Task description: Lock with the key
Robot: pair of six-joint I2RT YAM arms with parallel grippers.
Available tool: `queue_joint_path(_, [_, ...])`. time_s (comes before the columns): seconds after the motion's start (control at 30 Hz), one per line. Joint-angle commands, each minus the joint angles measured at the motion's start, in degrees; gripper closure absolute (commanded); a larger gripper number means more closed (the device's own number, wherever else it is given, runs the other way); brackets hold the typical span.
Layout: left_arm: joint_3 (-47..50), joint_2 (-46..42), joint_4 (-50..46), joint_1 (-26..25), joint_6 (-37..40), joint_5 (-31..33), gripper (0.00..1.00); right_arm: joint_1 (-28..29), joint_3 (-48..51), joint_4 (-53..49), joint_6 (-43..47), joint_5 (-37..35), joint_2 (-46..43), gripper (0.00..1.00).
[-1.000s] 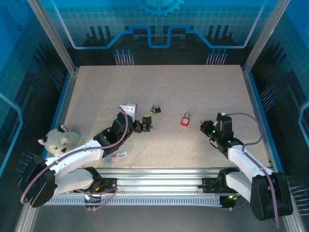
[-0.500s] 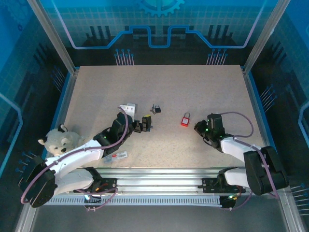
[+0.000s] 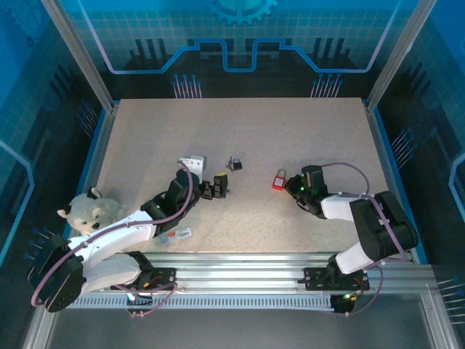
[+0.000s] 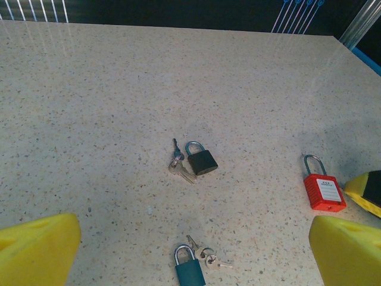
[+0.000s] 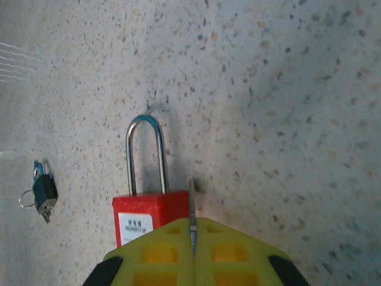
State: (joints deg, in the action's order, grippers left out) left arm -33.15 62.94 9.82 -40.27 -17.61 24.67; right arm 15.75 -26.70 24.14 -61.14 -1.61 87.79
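Note:
The thin key will next go outward in my right gripper past the red padlock's edge, and my gripper will release it on the tabletop beside the silver shackle.
A red padlock with a silver shackle lies flat on the speckled table. My right gripper sits just right of it, shut on a thin key. In the right wrist view the key blade pokes out of the closed yellow fingers, alongside the right edge of the red padlock. My left gripper rests open farther left. Between its yellow fingers lie a teal padlock with keys and a black padlock with keys; the red padlock is at the right.
A white stuffed dog lies at the left edge beside the left arm. A small white block sits behind the left gripper, and a small clear item lies near the front. Aluminium rails run along the near edge.
My right gripper has moved slightly left and down and now sits against the red padlock. The left arm and the padlocks have not moved.

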Motion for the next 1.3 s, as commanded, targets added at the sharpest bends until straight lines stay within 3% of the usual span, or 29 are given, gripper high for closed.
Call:
queue_joint_path(0.0, [0.26,-0.71,1.42,0.37,0.38,0.35,0.01,0.86,-1.97,3.67,-0.82,-1.64,2.84,1.0])
queue_joint_path(0.5, [0.1,-0.21,1.43,0.42,0.44,0.34,0.01,1.23,-3.56,6.22,-0.18,-0.73,8.34,1.0])
queue_joint_path(0.77, [0.1,-0.27,1.43,0.4,0.54,0.56,0.01,1.46,-2.39,5.78,-0.99,-1.33,7.04,1.0])
queue_joint_path(1.27, [0.09,-0.27,1.33,0.39,0.56,0.51,0.01,1.65,-1.61,4.01,-0.55,-1.63,4.55,0.87])
